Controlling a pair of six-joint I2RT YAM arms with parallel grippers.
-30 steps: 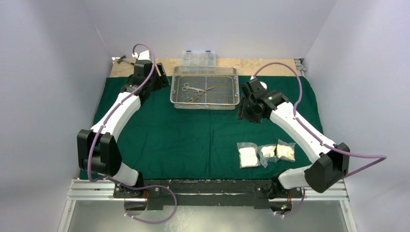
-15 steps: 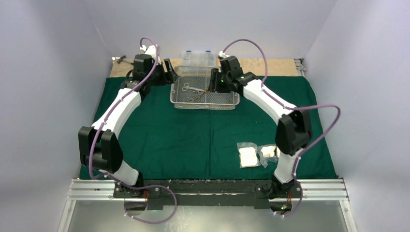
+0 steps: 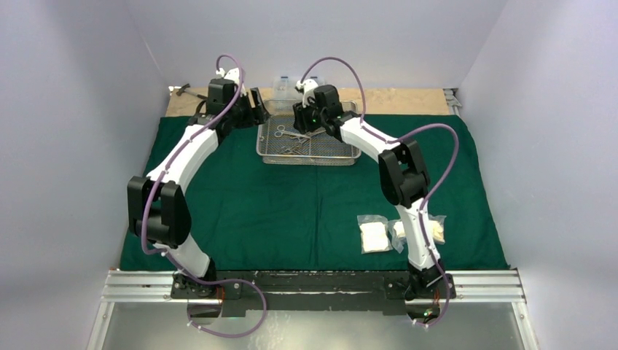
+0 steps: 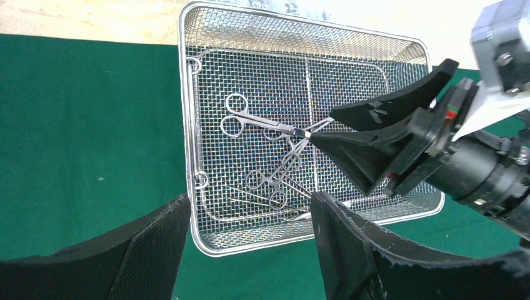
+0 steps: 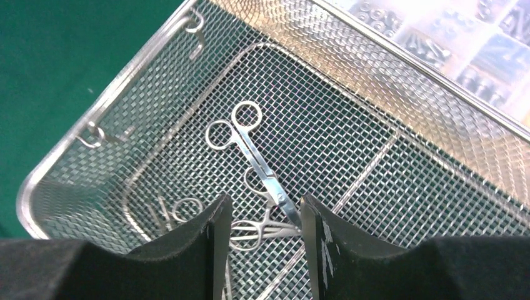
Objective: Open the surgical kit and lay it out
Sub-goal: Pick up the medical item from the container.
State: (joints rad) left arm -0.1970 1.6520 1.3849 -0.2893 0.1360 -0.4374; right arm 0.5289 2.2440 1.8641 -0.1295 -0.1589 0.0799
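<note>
The scissors' slanted blades have only their tip between my fingers, so my right gripper will next go down and turn toward the ring handles, onto the scissors' pivot.
The dark green cloth [image 3: 240, 197] lies spread flat. The steel mesh tray [image 3: 342, 157] stands at its far edge with scissors-like instruments [image 3: 288, 135] and thin tweezers inside. My right gripper [image 3: 302, 120] is open, low over the instruments. Its fingertips straddle the blade end of the scissors [image 5: 250, 140] and a forceps [image 5: 250, 231], holding nothing [image 5: 262, 212]. My left gripper [image 3: 256, 102] is open and empty, hovering over the tray's left end [image 4: 250, 212]. The left wrist view shows the tray rim [image 4: 185, 125] and the right gripper [image 4: 322, 126]. Three gauze packets [image 3: 375, 235] lie at front right.
A clear plastic compartment box [image 3: 297, 86] stands just behind the tray and also shows in the right wrist view [image 5: 450, 37]. A small hammer [image 3: 186, 90] lies on the bare wood at the far left. Grey walls close in the left, right and back.
My right arm has swung from beside the tray's right end to over the instruments inside it. My left gripper has risen a little and edged toward the tray's left end.
</note>
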